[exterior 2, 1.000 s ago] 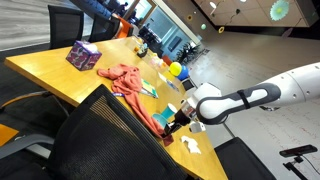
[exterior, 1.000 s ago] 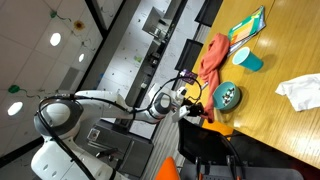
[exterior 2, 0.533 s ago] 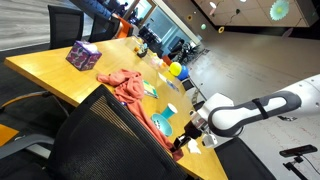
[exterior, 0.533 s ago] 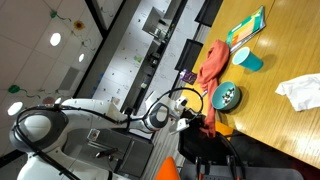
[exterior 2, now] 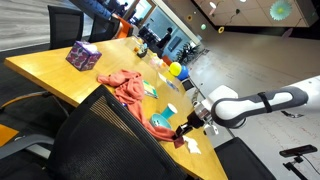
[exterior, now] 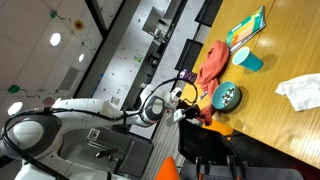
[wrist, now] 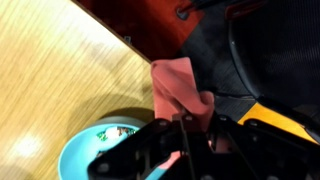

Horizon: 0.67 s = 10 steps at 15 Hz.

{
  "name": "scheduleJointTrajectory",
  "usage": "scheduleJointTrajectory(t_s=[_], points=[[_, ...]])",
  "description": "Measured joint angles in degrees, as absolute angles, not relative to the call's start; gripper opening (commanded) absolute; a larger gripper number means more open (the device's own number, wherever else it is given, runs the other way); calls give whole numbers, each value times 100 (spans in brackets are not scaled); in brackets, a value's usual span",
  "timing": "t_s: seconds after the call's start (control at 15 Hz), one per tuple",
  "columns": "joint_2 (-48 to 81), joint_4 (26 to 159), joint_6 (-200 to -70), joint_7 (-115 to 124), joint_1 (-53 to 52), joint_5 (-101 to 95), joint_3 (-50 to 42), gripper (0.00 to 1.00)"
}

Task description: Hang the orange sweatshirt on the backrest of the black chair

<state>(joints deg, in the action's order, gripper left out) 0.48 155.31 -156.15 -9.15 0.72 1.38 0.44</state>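
My gripper moves from the chair side toward the tabletop beside the teal bowl next and releases the fold, since the sweatshirt's bulk still lies on the table.
The orange sweatshirt lies on the wooden table, with one end drawn out toward the table's end. In the wrist view my gripper is shut on a fold of the sweatshirt, held above the table edge beside the black chair's backrest. In both exterior views the gripper hovers just off the table end. The sweatshirt's main bulk rests on the table. The black chair stands next to the table, and its backrest is below the gripper.
A teal bowl sits close under the gripper. A teal cup, a book and a white cloth lie on the table. A purple tissue box stands at the far corner.
The gripper dipped down past the table end and has come back up slightly, still holding the sweatshirt's end. The arm's elbow has swung.
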Motion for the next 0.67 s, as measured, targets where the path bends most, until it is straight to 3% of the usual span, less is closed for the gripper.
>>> scheduleJointTrajectory(t_s=[0.07, 0.13, 0.33, 0.67], points=[[50, 15379, -15636, -903, 68, 125, 45, 17], [62, 15220, -15643, -899, 62, 107, 49, 40], [175, 14758, -15749, -797, 7, -24, 82, 50], [601, 14161, -16425, -475, -207, -511, 124, 87]])
